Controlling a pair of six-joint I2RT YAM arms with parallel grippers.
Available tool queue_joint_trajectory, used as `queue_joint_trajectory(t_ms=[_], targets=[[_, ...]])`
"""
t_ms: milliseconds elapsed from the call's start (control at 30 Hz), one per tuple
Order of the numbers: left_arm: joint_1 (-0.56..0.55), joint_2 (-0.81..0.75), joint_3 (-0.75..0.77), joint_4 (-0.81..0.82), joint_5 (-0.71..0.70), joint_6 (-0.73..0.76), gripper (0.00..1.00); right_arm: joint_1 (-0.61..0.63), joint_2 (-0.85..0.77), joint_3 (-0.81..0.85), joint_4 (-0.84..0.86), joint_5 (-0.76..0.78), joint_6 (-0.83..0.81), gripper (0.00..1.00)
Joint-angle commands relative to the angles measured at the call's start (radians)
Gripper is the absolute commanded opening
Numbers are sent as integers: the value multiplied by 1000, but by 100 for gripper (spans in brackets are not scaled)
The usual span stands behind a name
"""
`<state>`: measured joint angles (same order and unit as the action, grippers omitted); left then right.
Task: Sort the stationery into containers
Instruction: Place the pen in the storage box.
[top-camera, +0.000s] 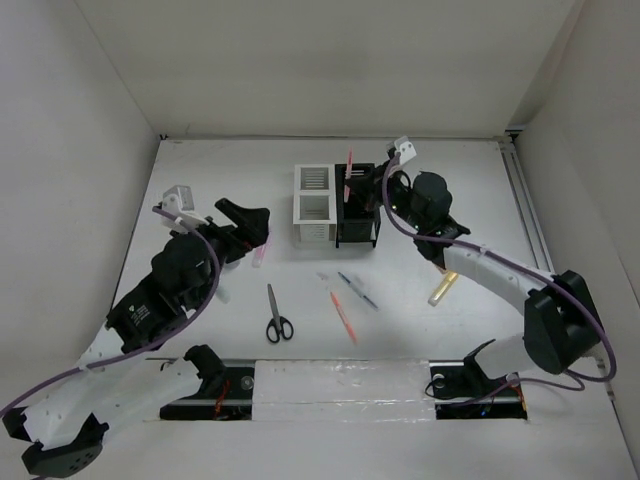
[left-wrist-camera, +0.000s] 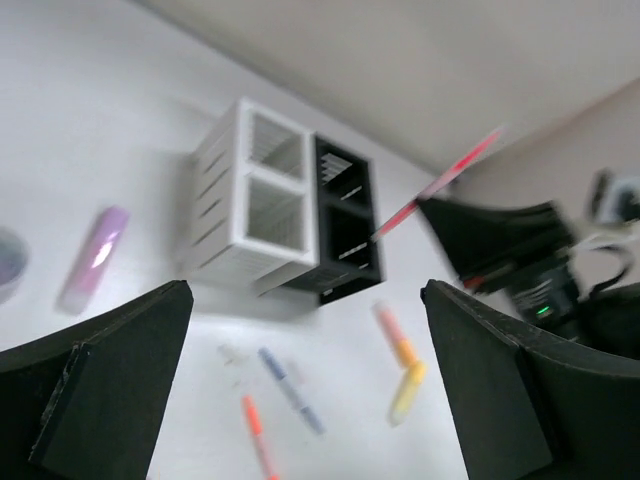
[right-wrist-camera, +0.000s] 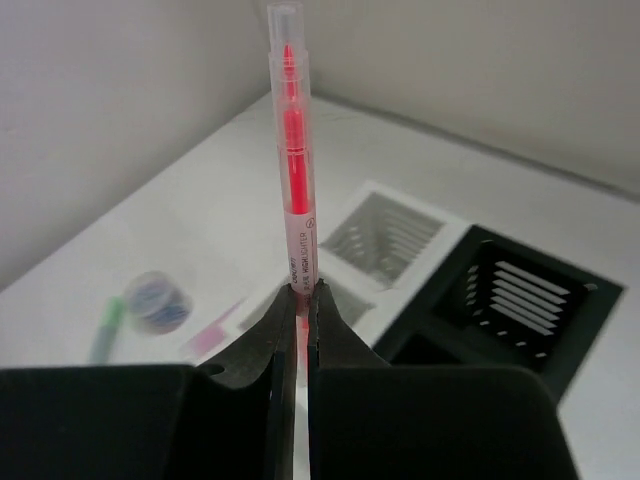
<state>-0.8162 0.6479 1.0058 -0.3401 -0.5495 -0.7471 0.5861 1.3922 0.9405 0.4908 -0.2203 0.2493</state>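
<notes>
The black organizer's empty far section (top-camera: 357, 173) (right-wrist-camera: 515, 300) is outward of the right gripper and below it, so the right gripper should move outward and down to let go of the pen inside.
My right gripper (right-wrist-camera: 301, 295) is shut on a slim red pen (right-wrist-camera: 292, 150) that stands upright in its jaws. In the top view it (top-camera: 360, 196) holds the pen (top-camera: 349, 165) over the black organizer (top-camera: 358, 228), which stands next to the white organizer (top-camera: 312, 205). My left gripper (top-camera: 255, 225) is open and empty, left of the white organizer, above a pink highlighter (top-camera: 260, 255). Scissors (top-camera: 278, 318), an orange pen (top-camera: 343, 316), a blue-grey pen (top-camera: 358, 290) and a yellow highlighter (top-camera: 443, 288) lie on the table. The left wrist view shows an orange highlighter (left-wrist-camera: 395, 335) beside the yellow one (left-wrist-camera: 405, 392).
A translucent bluish round piece (right-wrist-camera: 158, 298) and a green highlighter (right-wrist-camera: 105, 330) lie left of the organizers in the right wrist view. White walls enclose the table on the left, back and right. A small clear piece (top-camera: 322, 276) lies near the pens.
</notes>
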Motion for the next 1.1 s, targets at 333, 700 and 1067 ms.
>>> queue_joint_trajectory(t_ms=[333,700,1067], targets=[[-1,-37,-22,-215,-36,72,100,-201,284,133,451,-235,-191,0],[-1,-37,-41,-177,20,104,100,-267,481,254,468,-341,-191,0],[-1,-37,-41,-165,59,124,100,-287,536,233,459,-350,-191,0]])
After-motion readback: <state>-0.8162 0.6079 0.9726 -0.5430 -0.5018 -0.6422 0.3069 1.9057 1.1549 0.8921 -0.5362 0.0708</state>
